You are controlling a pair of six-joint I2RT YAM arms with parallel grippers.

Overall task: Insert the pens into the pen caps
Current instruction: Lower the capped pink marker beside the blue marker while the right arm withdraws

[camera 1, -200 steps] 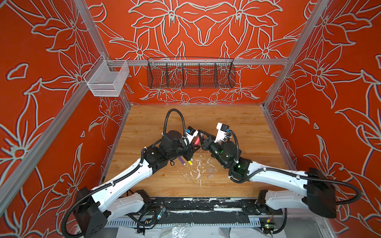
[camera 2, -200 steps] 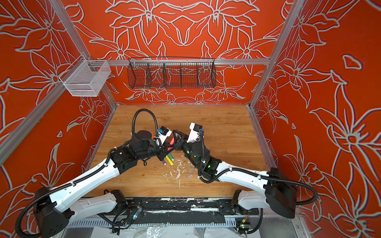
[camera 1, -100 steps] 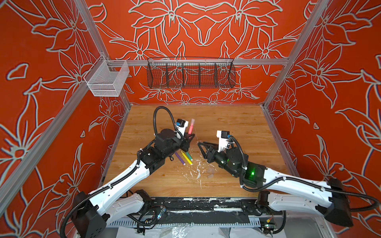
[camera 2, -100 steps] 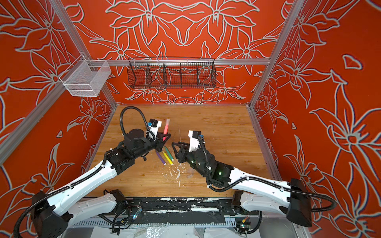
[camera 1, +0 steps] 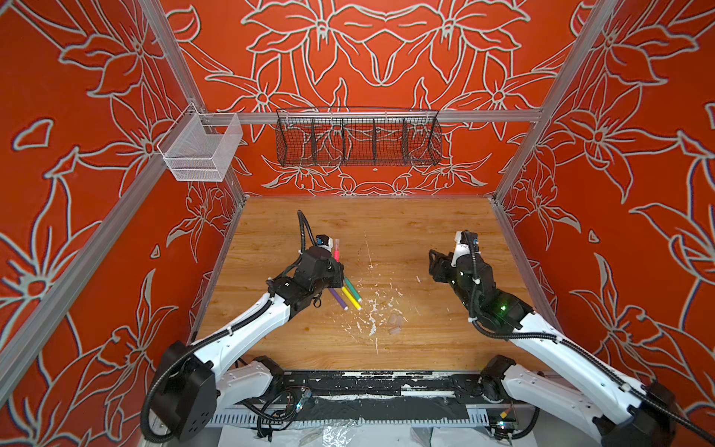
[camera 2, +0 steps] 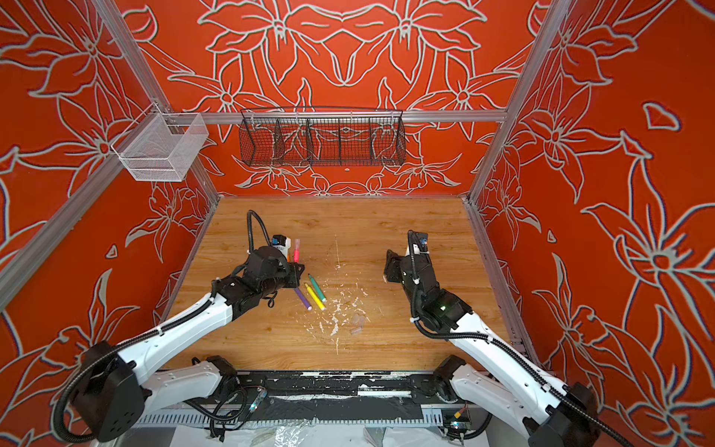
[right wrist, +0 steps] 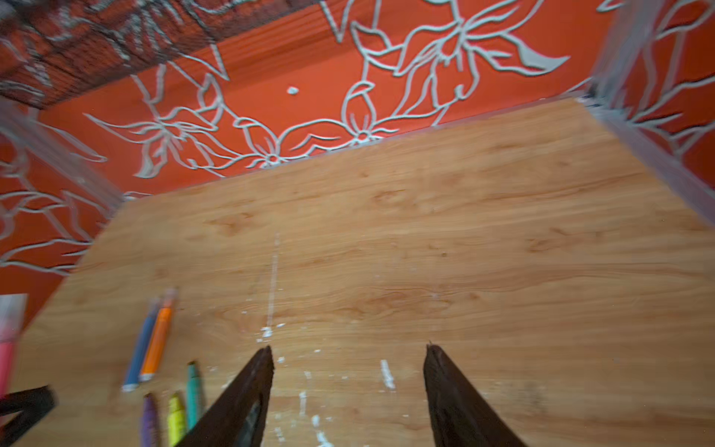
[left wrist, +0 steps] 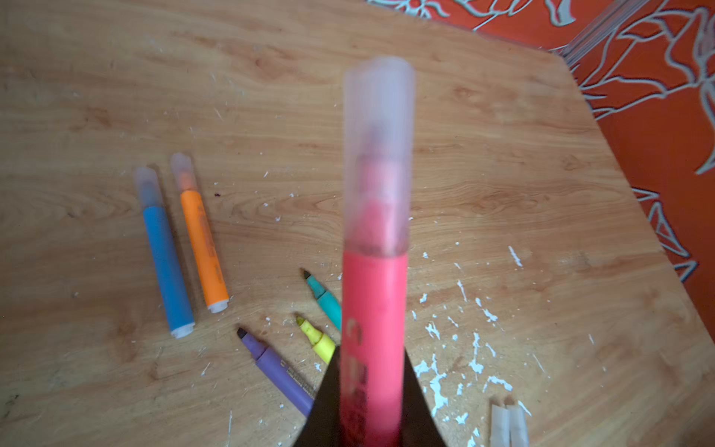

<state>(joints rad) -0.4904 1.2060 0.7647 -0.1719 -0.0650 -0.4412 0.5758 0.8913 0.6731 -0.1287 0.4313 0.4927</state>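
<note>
I will lower the pink pen (left wrist: 373, 329) with my left gripper onto the bare wood beside the orange pen (left wrist: 203, 247) next and let go of it, since the clear cap already covers its tip.
My left gripper (left wrist: 373, 356) is shut on the pink pen (left wrist: 373, 329), which points up and carries a clear cap (left wrist: 379, 154) over its tip. In a top view the left gripper (camera 1: 336, 271) holds it left of centre. A blue pen (left wrist: 168, 267) and an orange pen (left wrist: 203, 247) lie capped side by side. Purple (left wrist: 278, 371), yellow (left wrist: 319, 340) and green (left wrist: 327, 298) pens lie uncapped under the gripper. Two loose pen caps (left wrist: 508, 425) lie together nearby. My right gripper (right wrist: 348, 350) is open and holds nothing, standing far right (camera 1: 436, 265).
White flecks (camera 1: 371, 313) are scattered over the wooden floor (camera 1: 406, 232) around the loose caps (camera 1: 394, 321). A black wire basket (camera 1: 358, 139) hangs on the back wall and a white mesh basket (camera 1: 201, 151) on the left rail. Red walls close three sides.
The grippers met at the centre a second ago. My right gripper has opened and swung away to the right. My left gripper has drawn back left with the capped pink pen.
</note>
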